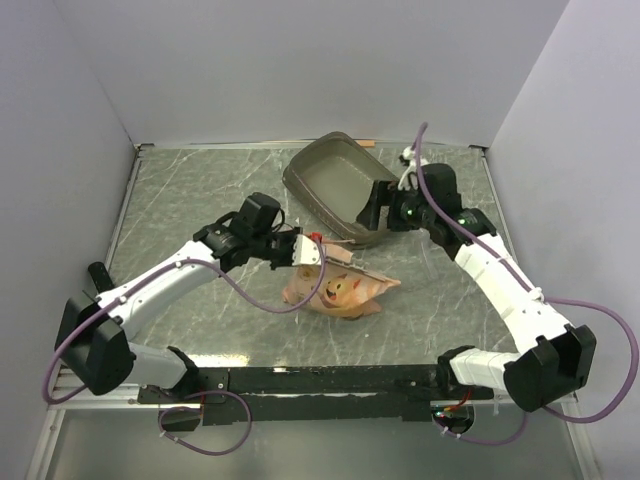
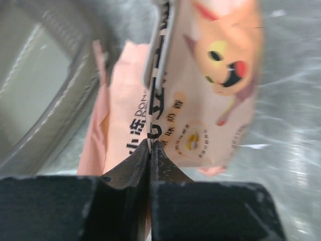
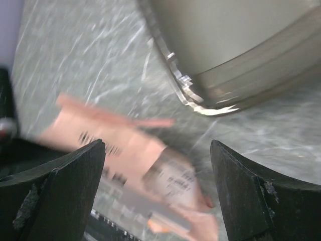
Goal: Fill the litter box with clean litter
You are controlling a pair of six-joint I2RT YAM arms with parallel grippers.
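My right gripper is at the litter box's corner and should move back and down onto the grey clip across the bag, because that clip is on top of the bag's printed front and needs to be lifted off it.
The litter box (image 1: 335, 180) is a grey-brown tray at the back centre of the table, standing askew; it also shows in the left wrist view (image 2: 35, 95) and the right wrist view (image 3: 235, 45). An orange-pink printed bag (image 1: 340, 285) lies just in front of it. My left gripper (image 1: 303, 250) is shut on the bag's upper edge (image 2: 160, 100). My right gripper (image 1: 372, 215) is open and empty above the box's near right corner, with the bag (image 3: 145, 165) blurred below it. No litter shows.
The grey marbled table (image 1: 200, 190) is walled on three sides. The black base rail (image 1: 320, 380) runs along the near edge.
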